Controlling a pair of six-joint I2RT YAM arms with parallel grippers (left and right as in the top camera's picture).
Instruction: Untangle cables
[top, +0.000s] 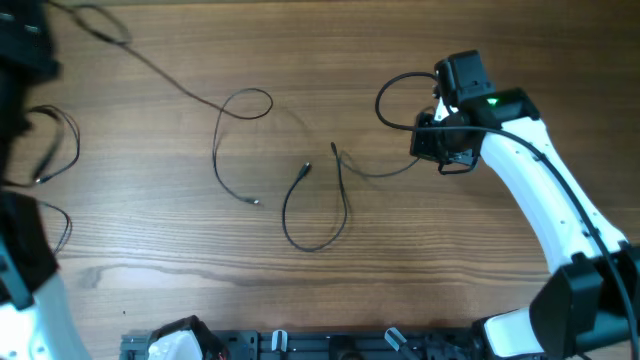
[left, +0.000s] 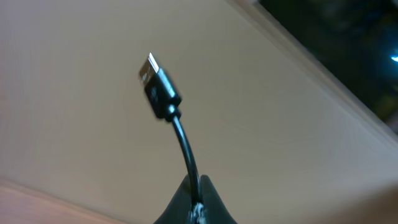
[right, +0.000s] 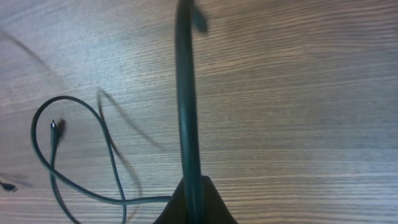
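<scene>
The robot's left gripper will next lower its cable, tilt down toward the cord loops (top: 58, 163), and open.
One thin black cable (top: 315, 240) lies in a U-shaped loop at the table's middle, its plug end (top: 305, 170) pointing up. It runs right into my right gripper (top: 440, 140), with a loop (top: 392, 100) behind it. In the right wrist view my right gripper (right: 194, 193) is shut on this cable (right: 185, 93), above the table. A second cable (top: 222, 135) runs from the top left through a small loop to a plug (top: 255, 202). My left gripper (left: 196, 194) is shut on a cable with a USB plug (left: 158, 84), held in the air. It is off the overhead view's left edge.
More black cord loops (top: 62, 145) hang by the left arm at the table's left edge. A black rail (top: 300, 345) with a white object (top: 175, 340) runs along the front edge. The right arm (top: 540, 200) reaches in from the lower right.
</scene>
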